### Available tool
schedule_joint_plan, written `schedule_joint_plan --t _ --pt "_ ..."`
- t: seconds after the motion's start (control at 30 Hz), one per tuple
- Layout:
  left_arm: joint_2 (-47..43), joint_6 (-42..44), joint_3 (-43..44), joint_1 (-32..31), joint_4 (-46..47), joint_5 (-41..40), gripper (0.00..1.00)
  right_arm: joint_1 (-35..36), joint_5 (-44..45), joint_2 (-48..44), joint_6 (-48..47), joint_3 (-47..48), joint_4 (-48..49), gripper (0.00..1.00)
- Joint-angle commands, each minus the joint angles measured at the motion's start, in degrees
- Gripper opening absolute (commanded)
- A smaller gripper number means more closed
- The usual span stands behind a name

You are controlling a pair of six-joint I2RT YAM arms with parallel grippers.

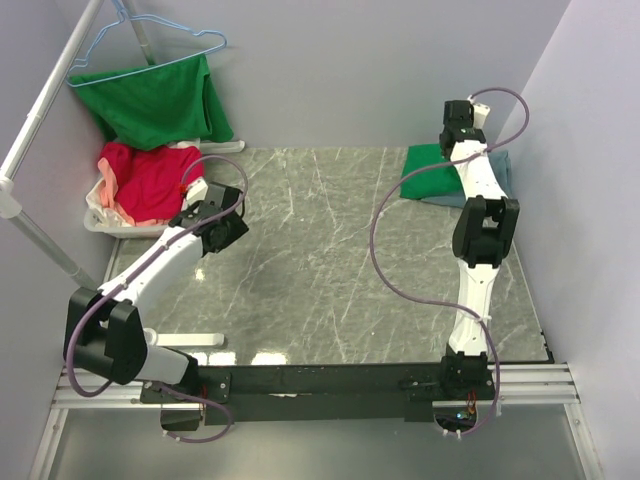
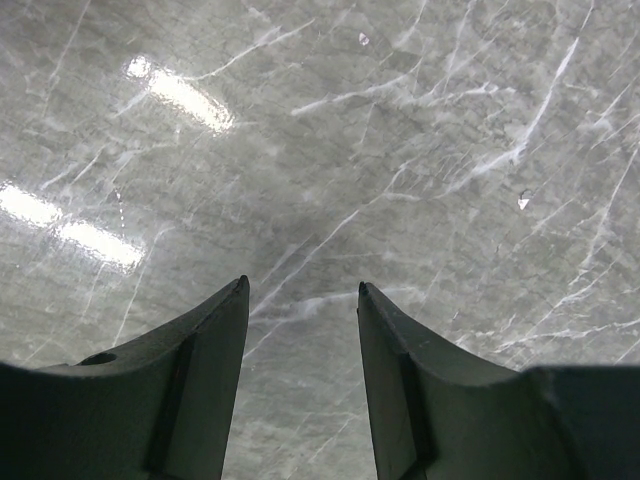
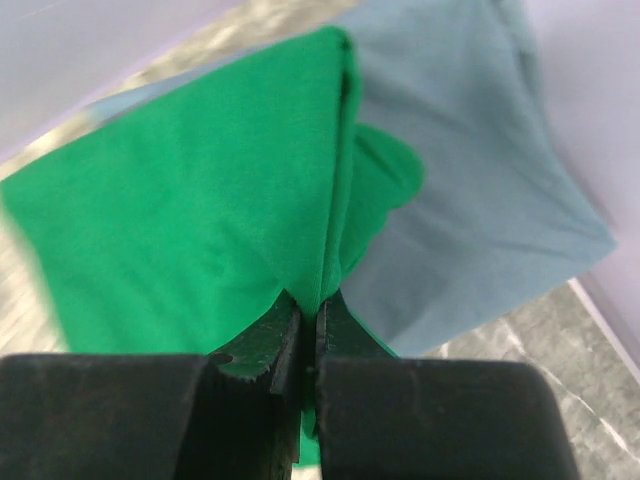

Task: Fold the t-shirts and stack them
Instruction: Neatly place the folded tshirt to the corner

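Observation:
The right gripper draws the green t-shirt's edge over the blue-grey t-shirt's uncovered part [image 1: 501,171] [image 3: 475,215] next and releases it. That part lies to the right of my right gripper in the top view.
A folded bright green t-shirt [image 1: 430,171] lies on a folded blue-grey t-shirt [image 1: 500,170] at the far right of the table. My right gripper [image 3: 308,300] is shut on an edge of the green t-shirt [image 3: 200,210], with the blue-grey t-shirt [image 3: 470,200] under it. In the top view the right gripper [image 1: 458,128] is over that stack. My left gripper [image 2: 300,290] is open and empty above the bare marble; in the top view it [image 1: 228,232] hangs at the left. Another green t-shirt [image 1: 160,100] hangs on a hanger. Red and pink t-shirts [image 1: 150,180] lie in a tray.
A white tray [image 1: 100,222] sits at the far left by a white rack pole [image 1: 40,130]. A blue wire hanger [image 1: 150,50] holds the hanging shirt. Walls stand close behind and to the right. The grey marble tabletop [image 1: 320,260] spans the middle.

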Motion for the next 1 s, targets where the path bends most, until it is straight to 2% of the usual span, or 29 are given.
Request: schedule_joint_plan --t 0.0,0.23,0.43,0.63,0.93,0.97 --pt "1.0 1.3 2.7 0.1 1.5 0.3 0.53 -1.7 9.7 3.3 3.8 7.1 0.2 0.0" --pt "2.4 1.4 3.4 0.0 2.1 1.2 0.53 -3.5 18.5 3.8 3.2 6.0 2.1 0.0" --pt "3.0 1.3 3.4 0.0 2.3 1.7 0.52 -5.4 20.9 1.0 4.1 1.8 4.6 0.0" --pt "2.4 1.4 3.2 0.0 2.2 1.6 0.53 -7.5 23.6 2.8 5.5 3.1 2.8 0.0" --pt "2.9 1.8 3.4 -0.1 2.4 2.0 0.53 -8.7 21.3 5.8 4.1 4.4 3.4 0.0" --pt "3.0 2.0 3.4 -0.1 2.4 2.1 0.52 -8.7 20.0 5.9 3.8 4.7 3.4 0.03"
